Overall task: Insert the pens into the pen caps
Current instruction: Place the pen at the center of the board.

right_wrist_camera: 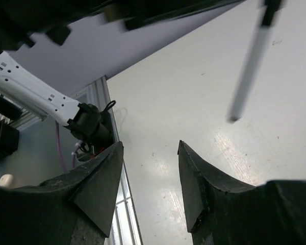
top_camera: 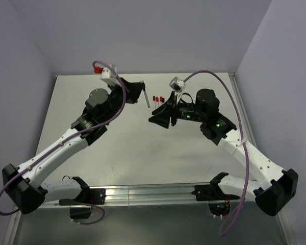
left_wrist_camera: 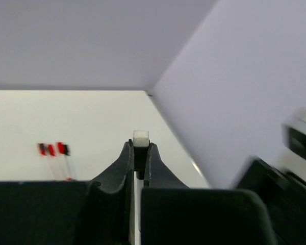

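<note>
Next I need to tilt my left gripper downward and lower the pen onto the free tabletop beside the red-ended pens to release it, since those pens lie in a row.
My left gripper is shut on a thin white-barrelled pen and holds it above the table, hanging down. In the left wrist view the jaws pinch the pen's dark section, with its white end sticking out past the tips. Three small pens with red ends lie side by side on the table just right of it; they also show in the left wrist view. My right gripper is open and empty, below and right of the held pen. No loose cap shows clearly.
The grey table ends in a metal rail at the near side. Pale walls close in the back and both sides. Purple cables loop over both arms. The left arm's base shows in the right wrist view.
</note>
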Available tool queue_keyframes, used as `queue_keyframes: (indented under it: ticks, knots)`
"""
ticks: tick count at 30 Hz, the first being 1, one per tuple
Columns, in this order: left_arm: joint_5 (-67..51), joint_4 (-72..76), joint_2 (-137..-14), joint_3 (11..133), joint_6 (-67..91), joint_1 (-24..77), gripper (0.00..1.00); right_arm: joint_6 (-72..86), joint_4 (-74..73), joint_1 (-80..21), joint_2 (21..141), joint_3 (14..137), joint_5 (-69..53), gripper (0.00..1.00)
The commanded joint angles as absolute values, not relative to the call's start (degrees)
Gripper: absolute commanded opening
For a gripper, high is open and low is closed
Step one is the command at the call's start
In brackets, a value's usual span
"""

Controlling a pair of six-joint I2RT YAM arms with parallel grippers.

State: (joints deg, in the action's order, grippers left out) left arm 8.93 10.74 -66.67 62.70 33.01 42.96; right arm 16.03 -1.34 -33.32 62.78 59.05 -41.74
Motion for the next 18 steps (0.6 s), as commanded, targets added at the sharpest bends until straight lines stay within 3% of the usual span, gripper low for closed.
queue_keyframes:
  ticks: [1, 8, 18]
  knots:
    - [14.06, 3.09, -74.75, 71.24, 29.79, 39.56, 0.00, 14.41, -0.87, -34.01, 59.42, 60.64, -40.00, 0.55]
    - [9.49, -2.98, -93.49, 83.48, 26.20, 31.38, 0.00, 18.98, -5.88, -32.26, 58.18, 64.68, -22.27, 0.60]
    - [3.17, -11.95, -118.81, 102.29, 25.48, 27.95, 0.01, 22.06, -6.68, -30.06, 58.10, 65.22, -18.90, 0.62]
